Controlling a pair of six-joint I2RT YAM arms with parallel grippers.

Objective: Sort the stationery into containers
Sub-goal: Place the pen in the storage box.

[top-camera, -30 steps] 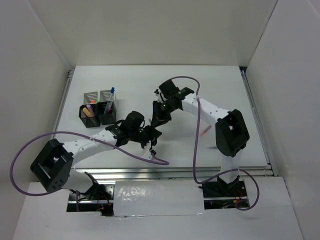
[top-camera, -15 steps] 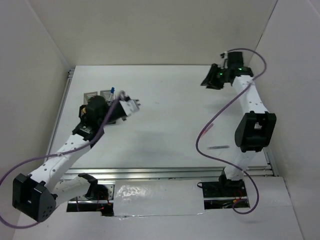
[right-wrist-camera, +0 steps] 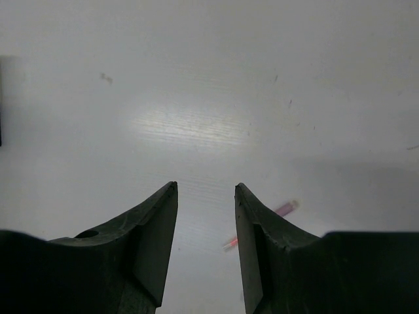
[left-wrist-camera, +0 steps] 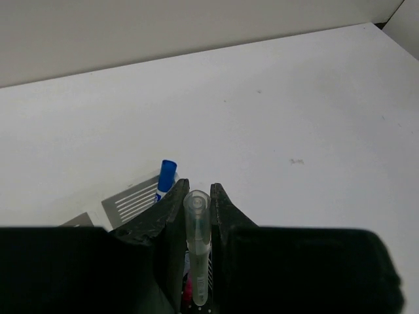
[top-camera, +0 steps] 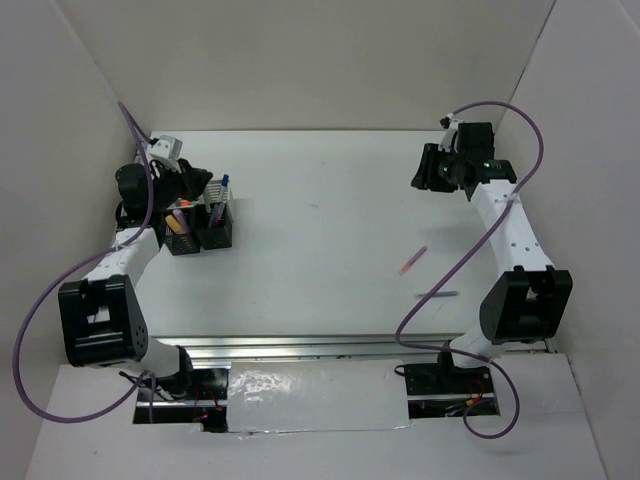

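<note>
The translucent grey pen hangs with its end beside the pink marker, so the robot's left gripper needs to move down a little toward the black cup (top-camera: 213,228) and let go of the pen.
Four mesh containers (top-camera: 205,228) stand at the far left, holding a white blue-capped pen (top-camera: 222,190) and pink and orange markers. My left gripper (top-camera: 193,180) hovers over the cluster's back, shut on a translucent grey pen (left-wrist-camera: 197,255) that points down towards the cups. The left wrist view shows the blue-capped pen (left-wrist-camera: 165,180) and a grey cup's rim (left-wrist-camera: 131,201) just beyond my left gripper (left-wrist-camera: 196,190). A thin red pen (top-camera: 412,260) and a thin grey pen (top-camera: 437,295) lie on the table at right. My right gripper (top-camera: 422,172) is open and empty, high at the far right; its wrist view (right-wrist-camera: 206,186) shows the red pen (right-wrist-camera: 286,209) below.
White walls close in the table (top-camera: 320,200) on the left, back and right. The purple cables loop beside each arm. The right arm's column (top-camera: 520,300) stands near the two loose pens.
My left arm swung from the table's middle to the cups at far left, carrying the grey pen. My right arm swung from the middle to the far right and stayed there.
</note>
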